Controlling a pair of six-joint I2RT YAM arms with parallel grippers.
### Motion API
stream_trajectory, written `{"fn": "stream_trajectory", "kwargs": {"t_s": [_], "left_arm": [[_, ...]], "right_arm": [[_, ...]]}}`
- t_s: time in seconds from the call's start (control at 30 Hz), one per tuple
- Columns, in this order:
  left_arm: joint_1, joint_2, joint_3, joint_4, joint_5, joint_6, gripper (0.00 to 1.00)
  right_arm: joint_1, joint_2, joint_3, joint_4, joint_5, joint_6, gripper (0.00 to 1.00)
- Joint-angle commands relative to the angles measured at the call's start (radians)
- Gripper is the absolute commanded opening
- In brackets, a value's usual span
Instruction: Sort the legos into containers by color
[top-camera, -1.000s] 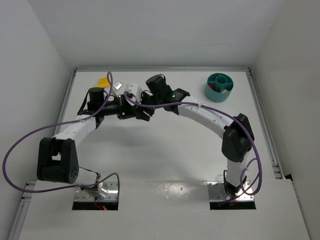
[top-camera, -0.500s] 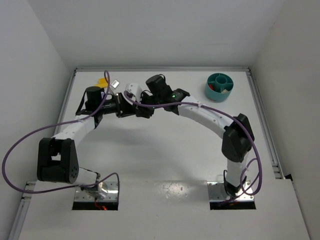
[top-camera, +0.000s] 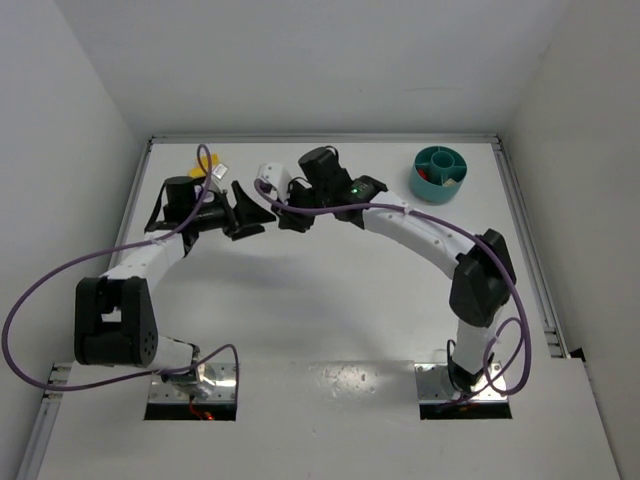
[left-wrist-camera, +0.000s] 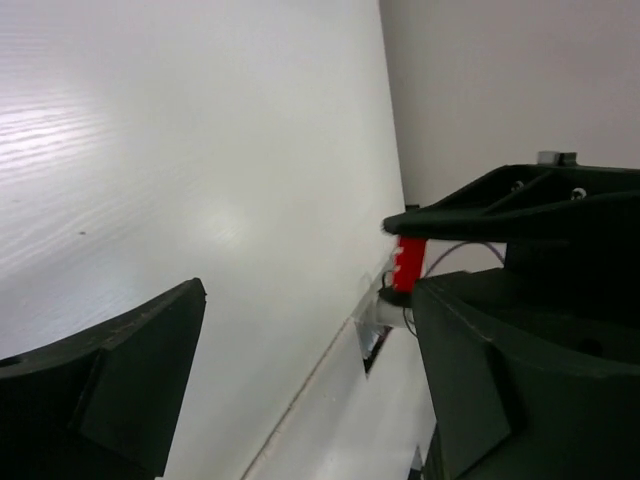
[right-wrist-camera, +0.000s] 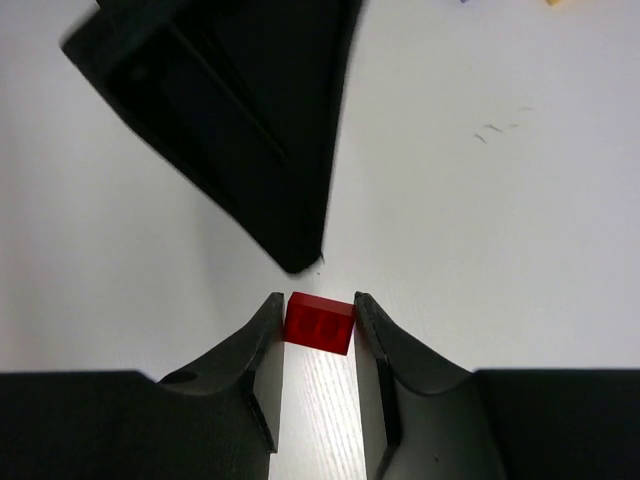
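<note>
I will move my right gripper outward next, away from the left gripper, over the dish's section holding red, because red is already in the teal dish.
A small red lego sits pinched between my right gripper's two black fingertips, well above the white table. In the left wrist view the same red lego shows beyond my left gripper, whose jaws stand wide apart with nothing between them. In the top view the left gripper and the right gripper face each other closely at the table's far left. A yellow lego lies behind the left arm. The teal dish stands at the far right.
One finger of the left gripper hangs just ahead of the right gripper's tips. Purple cables loop along both arms. The dish holds a few small pieces, red among them. A raised rail borders the table's far edge and walls close the sides.
My left gripper went from shut to wide open and drew back a little to the left. The right gripper closed on the red lego and moved a little to the right.
</note>
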Motion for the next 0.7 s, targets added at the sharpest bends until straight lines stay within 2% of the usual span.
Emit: {"fn": "stream_trajectory", "kwargs": {"t_s": [0.0, 0.13, 0.2, 0.27, 0.37, 0.43, 0.47, 0.53, 0.67], "left_arm": [[0.049, -0.046, 0.004, -0.028, -0.058, 0.045, 0.91], [0.077, -0.059, 0.044, -0.100, -0.126, 0.117, 0.91], [0.087, -0.059, 0.110, -0.192, -0.219, 0.173, 0.91], [0.087, -0.044, 0.160, -0.264, -0.357, 0.275, 0.91], [0.087, 0.013, 0.272, -0.396, -0.445, 0.387, 0.91], [0.087, 0.023, 0.348, -0.433, -0.485, 0.443, 0.93], [0.087, 0.039, 0.372, -0.451, -0.509, 0.462, 1.00], [0.087, 0.058, 0.439, -0.508, -0.591, 0.490, 1.00], [0.057, 0.024, 0.475, -0.519, -0.719, 0.549, 1.00]], "right_arm": [[-0.035, -0.086, -0.036, 0.022, 0.058, -0.017, 0.14], [-0.087, -0.126, -0.113, 0.069, 0.166, 0.026, 0.13], [-0.124, -0.149, -0.164, 0.079, 0.231, 0.038, 0.13], [-0.207, -0.149, -0.185, 0.079, 0.254, 0.061, 0.13], [-0.329, -0.149, -0.195, 0.053, 0.285, 0.089, 0.13], [-0.415, -0.111, -0.146, 0.008, 0.294, 0.101, 0.13], [-0.444, -0.094, -0.127, -0.007, 0.294, 0.115, 0.13], [-0.497, -0.043, -0.072, -0.036, 0.294, 0.129, 0.13], [-0.604, 0.037, 0.026, -0.105, 0.334, 0.172, 0.13]]}}
